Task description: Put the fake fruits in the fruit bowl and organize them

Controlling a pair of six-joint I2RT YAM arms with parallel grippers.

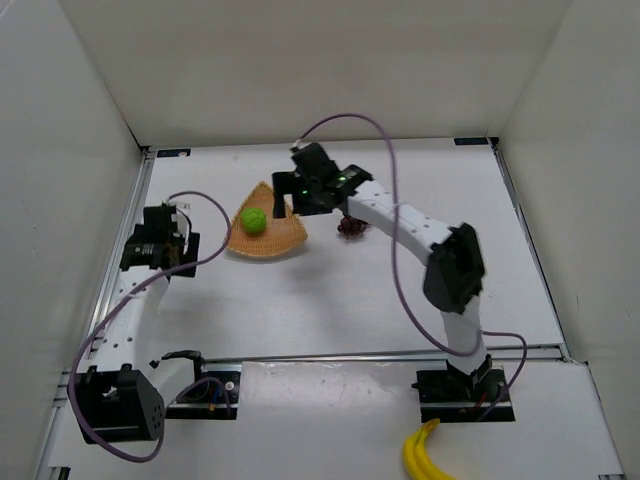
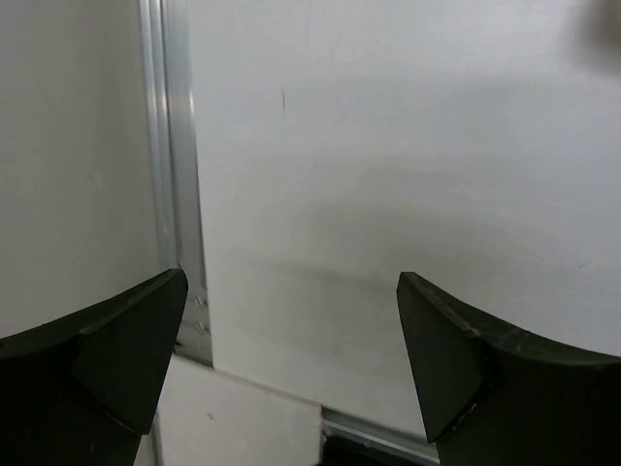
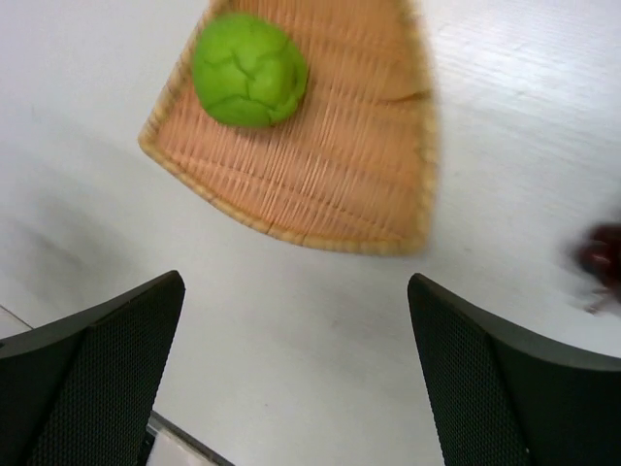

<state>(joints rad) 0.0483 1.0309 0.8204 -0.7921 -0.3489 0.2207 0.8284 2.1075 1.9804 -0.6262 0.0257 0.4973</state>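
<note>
The grapes still lie outside the bowl, so I should move my left gripper to the right in the top view, past it and down onto their bowl-side end.
The fruit bowl, a tan woven basket, lies left of the table's middle, and the bright-green toy cabbage sits inside it near its left side. The dark red-purple grapes lie on the table just right of the bowl, under my right arm. My right gripper hovers over the bowl's right edge, open and empty. In the right wrist view the bowl and cabbage lie ahead of the open gripper, with the blurred grapes at the right edge. My left gripper is open and empty near the left wall.
White walls enclose the table on the left, back and right. A metal rail runs along the left edge. A yellow banana bunch lies at the near edge beside the right arm's base.
</note>
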